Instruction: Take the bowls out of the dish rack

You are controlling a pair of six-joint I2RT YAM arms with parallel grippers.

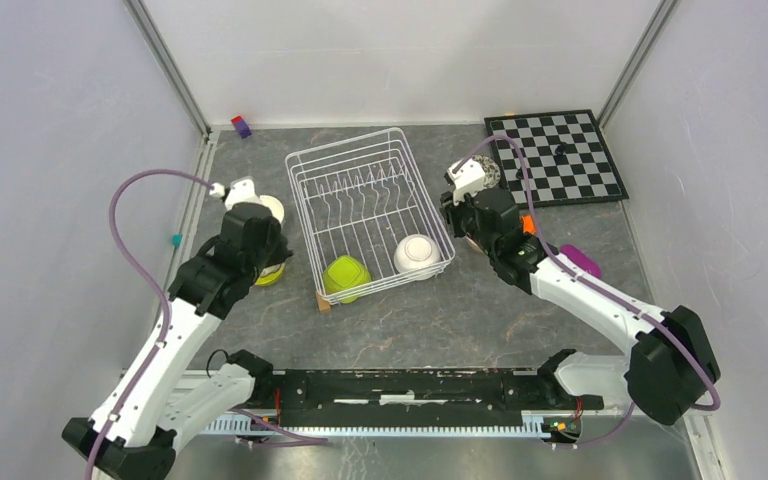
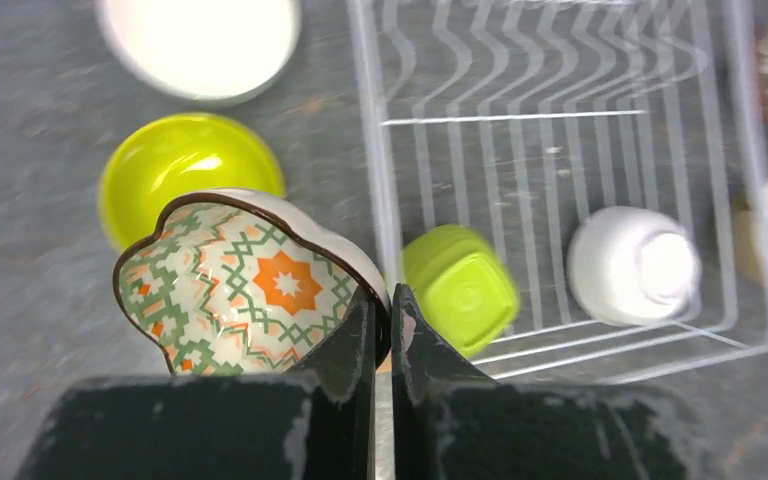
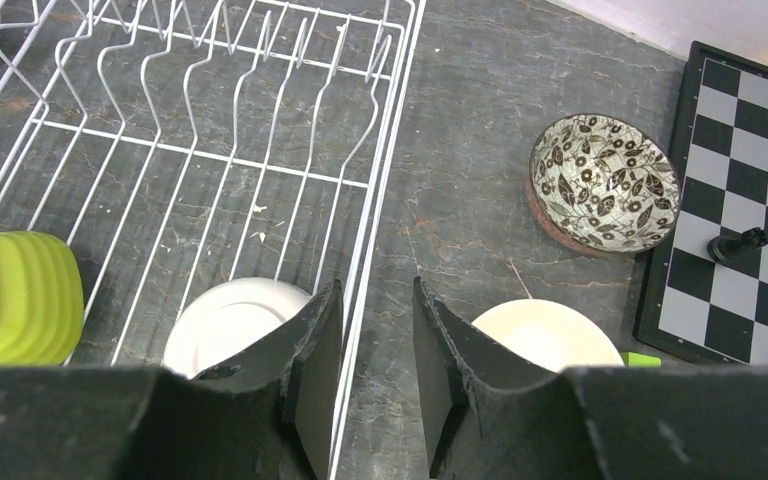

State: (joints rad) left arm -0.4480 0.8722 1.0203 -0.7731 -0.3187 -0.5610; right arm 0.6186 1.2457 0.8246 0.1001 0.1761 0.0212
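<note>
The patterned bowl moves back and down with my left gripper next, since a lime green bowl lies beneath. It then gets released on the bare tabletop (image 1: pixel 277 311) beside the wooden block.
The white wire dish rack (image 1: pixel 306 226) holds an upturned lime green bowl (image 1: pixel 346 277) and an upturned white bowl (image 1: pixel 416 254) at its near end. My left gripper (image 2: pixel 382 300) is shut on the rim of an orange-and-green patterned bowl (image 2: pixel 245 285), held left of the rack above a lime green bowl (image 2: pixel 185 165) on the table. A white bowl (image 2: pixel 200 45) sits beyond that. My right gripper (image 3: pixel 378 285) is open over the rack's right wall (image 3: pixel 385 160), with only that wire beneath the gap. Right of it on the table are a floral bowl (image 3: pixel 605 180) and a cream bowl (image 3: pixel 545 335).
A black-and-white chessboard (image 1: pixel 558 155) with a dark piece lies at the back right. A purple object (image 1: pixel 580 260) lies beside the right arm. A small wooden block (image 1: pixel 323 303) sits at the rack's near left corner. A purple-and-red block (image 1: pixel 242 125) is by the back wall.
</note>
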